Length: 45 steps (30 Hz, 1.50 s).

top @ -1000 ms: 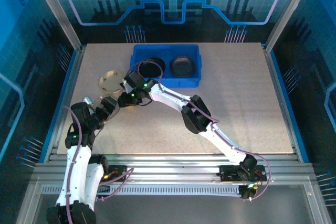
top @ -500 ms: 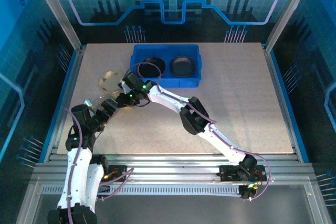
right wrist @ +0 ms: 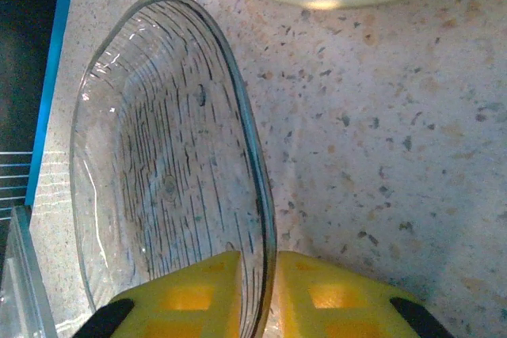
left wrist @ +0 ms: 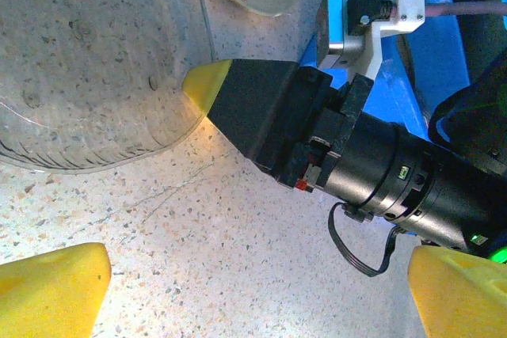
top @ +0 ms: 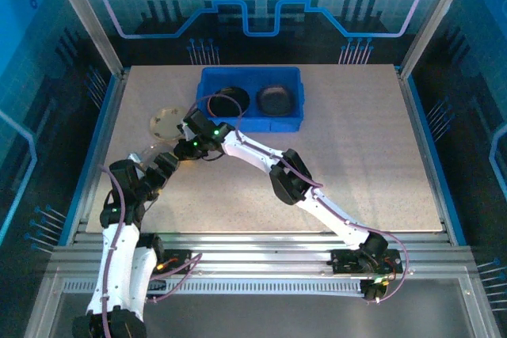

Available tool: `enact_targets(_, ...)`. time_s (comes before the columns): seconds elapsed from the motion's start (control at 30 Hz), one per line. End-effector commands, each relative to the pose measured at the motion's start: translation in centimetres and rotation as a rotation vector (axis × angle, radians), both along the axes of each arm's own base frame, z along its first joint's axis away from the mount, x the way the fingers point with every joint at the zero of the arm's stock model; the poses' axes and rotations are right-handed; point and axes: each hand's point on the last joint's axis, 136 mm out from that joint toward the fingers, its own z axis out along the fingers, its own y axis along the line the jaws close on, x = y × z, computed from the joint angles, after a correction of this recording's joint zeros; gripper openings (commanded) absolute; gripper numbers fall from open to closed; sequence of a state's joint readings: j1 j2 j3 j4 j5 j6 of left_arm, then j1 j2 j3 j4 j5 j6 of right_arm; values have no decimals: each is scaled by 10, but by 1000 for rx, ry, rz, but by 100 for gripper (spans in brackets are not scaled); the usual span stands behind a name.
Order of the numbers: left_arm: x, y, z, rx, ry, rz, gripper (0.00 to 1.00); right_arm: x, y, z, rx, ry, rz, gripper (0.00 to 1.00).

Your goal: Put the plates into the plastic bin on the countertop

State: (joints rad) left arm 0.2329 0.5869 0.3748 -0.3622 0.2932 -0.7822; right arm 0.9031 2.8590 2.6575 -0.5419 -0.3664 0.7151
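The clear plate lies outward of my open fingers. So my left gripper moves outward toward the blue bin [top: 250,70] next and onto the plate's rim opposite the right gripper.
A clear ribbed plate [right wrist: 166,187] lies on the beige countertop [top: 356,156] at the left. My right gripper [right wrist: 257,263] is shut on its near rim, one yellow finger inside the dish and one outside. From the left wrist view the same clear plate [left wrist: 79,61] shows with the right gripper's fingertip [left wrist: 202,89] over its edge. A cream plate [top: 168,122] with small marks lies just beyond it. The blue plastic bin [top: 250,70] holds a black plate [top: 230,100] and a dark grey plate [top: 277,100]. My left gripper [left wrist: 257,290] stands open over bare countertop, close beside the right wrist.
The right arm [top: 285,176] stretches diagonally across the middle of the countertop to the left side. The two wrists are close together near the left metal frame [top: 101,140]. Open surface lies to the right of the bin.
My right gripper slid a little left and closed its fingers on the clear plate's rim. The left gripper stayed open and barely shifted.
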Motion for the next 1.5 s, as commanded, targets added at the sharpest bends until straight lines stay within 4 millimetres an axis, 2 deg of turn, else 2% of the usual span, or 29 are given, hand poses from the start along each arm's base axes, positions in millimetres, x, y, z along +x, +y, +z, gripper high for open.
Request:
enact_targets(0.0, -3, 2, -1, 24, 6, -7, 97, -16, 0, -30, -56, 44, 8, 13)
enact_targets(0.17, -4, 2, 8, 56, -3, -30, 97, -15, -5, -20, -73, 25, 0, 0)
enact_targets(0.37, 2, -7, 43, 85, -77, -110, 97, -17, -33, 17, -89, -35, -37, 0)
enact_targets(0.53, 8, -17, 61, 88, -100, -183, 96, -26, -80, 39, -147, -47, -48, 0)
enact_targets(0.73, 22, -37, 59, 143, -92, -276, 95, -38, -148, 68, -202, -82, -82, 0)
enact_targets(0.93, 36, -65, 58, 209, -91, -398, 91, -48, -212, 82, -181, -22, -118, 0)
enact_targets(1.1, 49, -96, 51, 231, -90, -510, 88, -53, -246, 102, -145, -32, -92, 0)
enact_targets(1.23, 60, -121, 43, 246, -71, -592, 86, -60, -260, 119, -110, -59, -55, 0)
enact_targets(1.4, 72, -133, 33, 234, -52, -606, 71, -67, -272, 126, -153, -90, -22, 0)
enact_targets(1.47, 76, -134, 34, 234, -56, -598, 53, -68, -276, 122, -164, -80, -27, 0)
